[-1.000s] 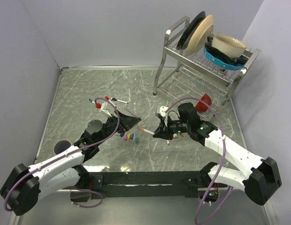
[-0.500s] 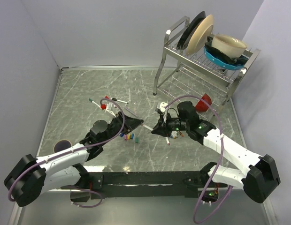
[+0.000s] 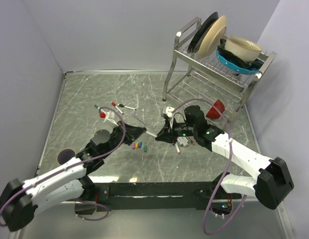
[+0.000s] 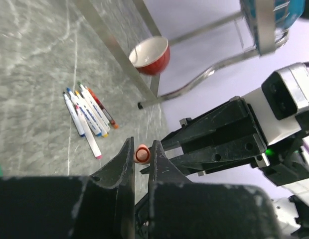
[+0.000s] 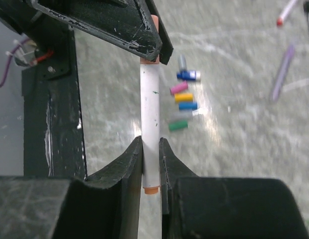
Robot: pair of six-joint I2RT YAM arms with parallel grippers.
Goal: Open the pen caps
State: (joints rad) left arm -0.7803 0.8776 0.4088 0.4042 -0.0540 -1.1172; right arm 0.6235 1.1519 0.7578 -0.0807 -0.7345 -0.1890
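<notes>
My left gripper needs to move away from the white body of the pen next, then tip down and go lower beside the gray pen cap, because the loose pen caps (image 3: 138,146) are collected there.
My right gripper (image 5: 150,149) is shut on the white barrel of a pen (image 5: 149,99), held level above the table. An orange pen cap (image 4: 141,154) sits on the pen's far end, and my left gripper (image 3: 142,131) is shut on that cap. In the top view the two grippers meet tip to tip at mid-table, right gripper (image 3: 162,137) on the right. Several loose pen caps (image 3: 138,146) in pink, yellow, blue and green lie on the table just below them, the same loose caps (image 5: 184,99) showing beside the barrel in the right wrist view.
Several uncapped pens (image 3: 183,142) lie under my right arm, the same pens (image 4: 89,112) showing in the left wrist view. More pens (image 3: 117,107) lie at the back left. A red bowl (image 3: 217,107) sits under the dish rack (image 3: 214,64). A dark cup (image 3: 66,156) stands near the left edge.
My left gripper has moved right to the pen's end and closed on its orange cap. My right gripper has shifted slightly left and back, still holding the pen.
</notes>
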